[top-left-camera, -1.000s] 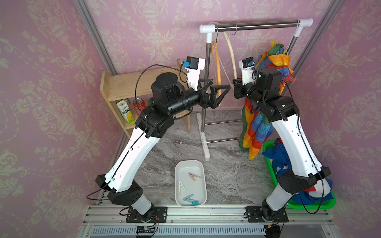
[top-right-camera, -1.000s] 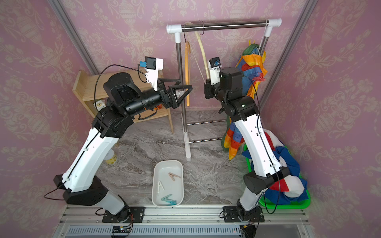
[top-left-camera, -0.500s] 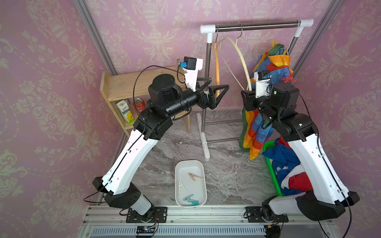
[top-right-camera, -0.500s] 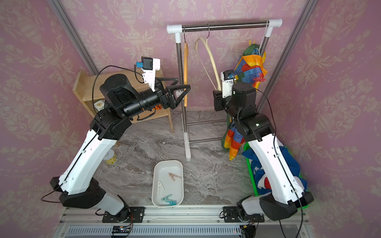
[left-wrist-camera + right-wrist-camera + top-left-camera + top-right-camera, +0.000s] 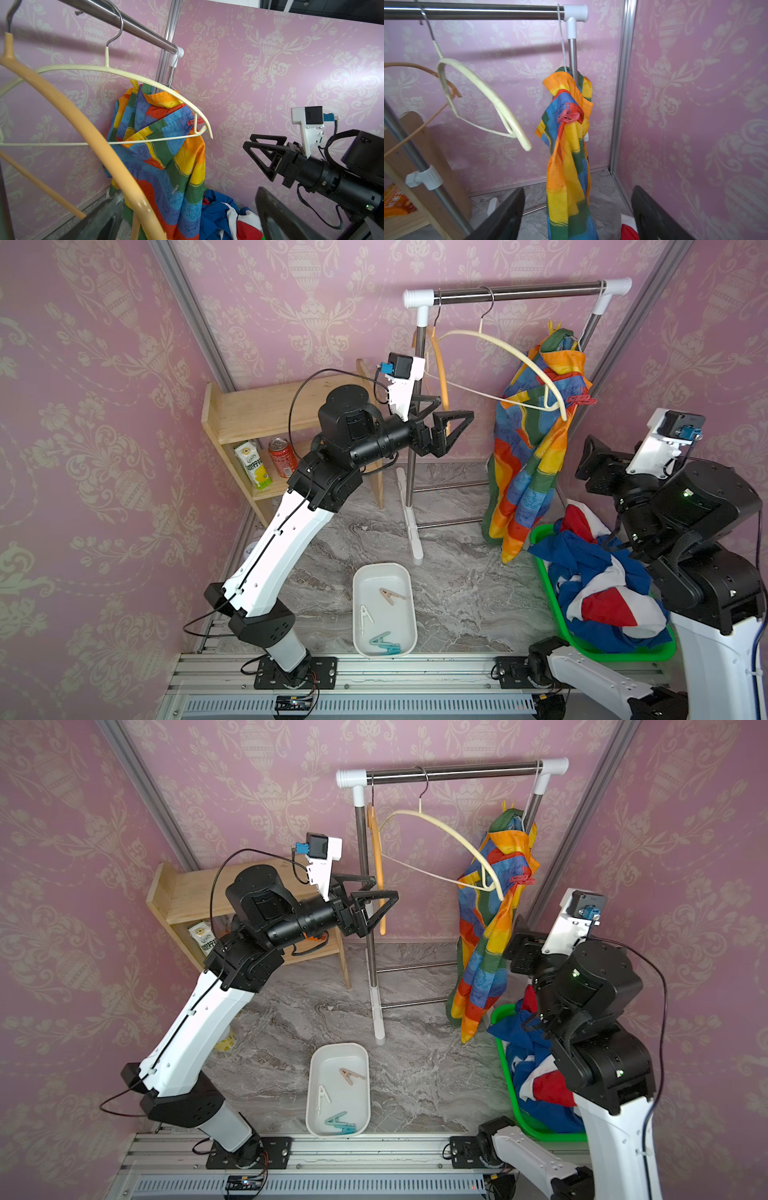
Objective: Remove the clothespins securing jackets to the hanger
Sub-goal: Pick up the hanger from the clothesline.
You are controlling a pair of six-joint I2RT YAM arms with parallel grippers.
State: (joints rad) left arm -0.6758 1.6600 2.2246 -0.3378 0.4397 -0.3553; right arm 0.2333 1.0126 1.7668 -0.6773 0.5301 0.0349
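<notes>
I should next move my open right gripper outward onto the rainbow jacket's folds just below the red clothespin (image 5: 582,400) (image 5: 569,118), because the red clothespin still clamps the rainbow jacket's shoulder there.
A rainbow jacket (image 5: 528,456) hangs at the rack's right end, and a red clothespin (image 5: 582,400) (image 5: 569,118) is clamped on its shoulder. A bare cream hanger (image 5: 519,360) hangs tilted beside it. A blue, red and white jacket (image 5: 602,593) lies in the green basket (image 5: 544,572). My left gripper (image 5: 453,414) (image 5: 187,218) is open, with a bare orange hanger (image 5: 93,141) running between its jaws untouched. My right gripper (image 5: 590,460) (image 5: 577,218) is open and empty, high above the basket and facing the rainbow jacket. Beige, white and teal clothespins lie in a white tray (image 5: 359,585).
The steel rack (image 5: 519,290) stands on a post (image 5: 409,472) with a white foot on the marble floor. A wooden shelf (image 5: 257,414) at the left holds a carton and a red can. Pink walls close in on three sides.
My right arm has pulled back from the rack, slightly up and to the right over the basket, and its jaws have opened. The cream hanger has swung toward the rainbow jacket. The left arm has barely moved.
</notes>
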